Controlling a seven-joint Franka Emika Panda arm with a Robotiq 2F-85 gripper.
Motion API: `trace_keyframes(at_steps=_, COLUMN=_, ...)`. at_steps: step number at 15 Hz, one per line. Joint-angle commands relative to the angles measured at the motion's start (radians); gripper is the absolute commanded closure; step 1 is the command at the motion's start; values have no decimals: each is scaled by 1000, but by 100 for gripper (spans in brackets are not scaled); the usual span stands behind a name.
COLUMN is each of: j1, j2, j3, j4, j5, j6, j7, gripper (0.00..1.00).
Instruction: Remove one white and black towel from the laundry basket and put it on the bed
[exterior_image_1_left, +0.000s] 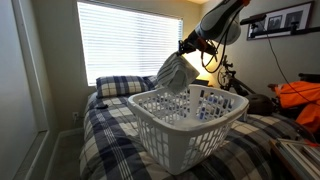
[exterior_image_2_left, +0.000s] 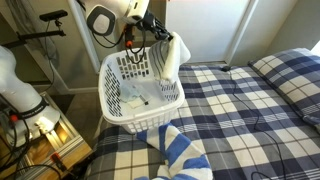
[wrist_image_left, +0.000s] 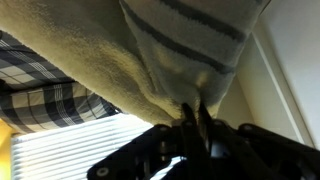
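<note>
I will next swing my gripper past the basket's rim and over the plaid bedding (exterior_image_2_left: 214, 130) beside the striped cloth to let go of the towel (exterior_image_2_left: 168, 58), because it still hangs over the basket.
My gripper (exterior_image_1_left: 186, 47) is shut on the towel (exterior_image_1_left: 172, 72), a whitish-grey cloth with dark stripes. It hangs limp from the jaws above the far rim of the white slotted laundry basket (exterior_image_1_left: 160, 135). In an exterior view the gripper (exterior_image_2_left: 165, 38) holds the towel (exterior_image_2_left: 168, 58) over the basket (exterior_image_2_left: 150, 112) edge nearest the bed. In the wrist view the jaws (wrist_image_left: 195, 118) pinch a fold of the towel (wrist_image_left: 170, 50), which fills the upper picture. The basket stands on the bed (exterior_image_2_left: 250, 110) with plaid bedding. More cloth lies inside the basket.
A plaid pillow (exterior_image_1_left: 122, 85) lies at the bed's head under a bright blinded window (exterior_image_1_left: 125, 40). A blue-and-white striped cloth (exterior_image_2_left: 180, 152) lies on the bed in front of the basket. A bicycle (exterior_image_1_left: 228, 78) and orange items (exterior_image_1_left: 300, 100) stand beside the bed.
</note>
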Motion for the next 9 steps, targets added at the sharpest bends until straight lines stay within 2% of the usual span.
trace_keyframes(at_steps=1, j1=7, j2=0, j3=-9, j4=1, j5=-11, j6=-2, j7=9, gripper=92)
trace_keyframes(at_steps=2, j1=7, j2=0, j3=-9, j4=1, j5=-11, j6=-2, j7=9, gripper=92)
trace_keyframes(at_steps=3, j1=3, j2=23, j3=-13, j4=22, j5=-4, j6=0, j7=18, gripper=98)
trace_keyframes(at_steps=5, j1=-29, j2=135, j3=-45, j4=92, j5=12, j6=71, j7=39, gripper=98)
trace_keyframes(at_steps=8, j1=-61, j2=253, j3=-97, j4=194, j5=42, j6=108, j7=71, gripper=98)
trace_keyframes(at_steps=9, j1=-12, j2=294, j3=-169, j4=228, j5=74, j6=120, j7=70, gripper=98)
